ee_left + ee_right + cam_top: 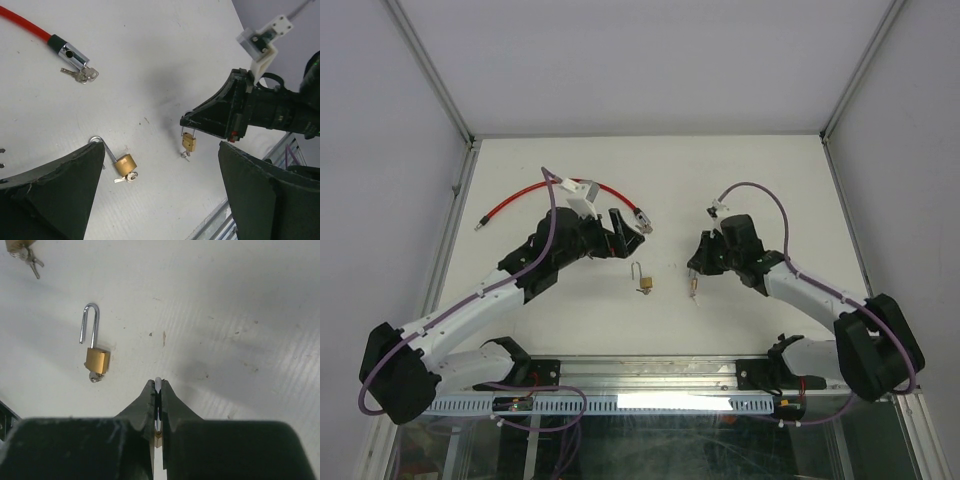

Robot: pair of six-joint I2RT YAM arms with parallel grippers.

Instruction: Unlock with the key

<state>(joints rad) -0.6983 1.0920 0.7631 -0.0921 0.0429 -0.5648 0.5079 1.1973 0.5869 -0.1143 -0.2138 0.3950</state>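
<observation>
My right gripper moves down beside the open padlock [139, 347] next and releases the shackle [158, 382], as this bare spot lies below the gripper, to its left in the top view.
A small brass padlock [188, 142] with a key [185, 155] in its base hangs by its shackle from my right gripper [186, 121]. In the right wrist view the right gripper [158, 386] is shut on the silver shackle [158, 382], seen edge-on. In the top view the right gripper [694, 270] is at centre right. A second brass padlock [125, 164] lies on the table with its shackle swung open and keys [127, 177] in it; it also shows in the top view [643, 282] and the right wrist view [96, 360]. My left gripper [628, 238] is open and empty above it [161, 146].
A red cable lock [535, 192] curves across the table's far left. Its chrome end [72, 53] with keys [82, 75] lies near the left gripper. A brass piece with keys [30, 260] shows at the right wrist view's top left. Metal rail [640, 372] along the near edge.
</observation>
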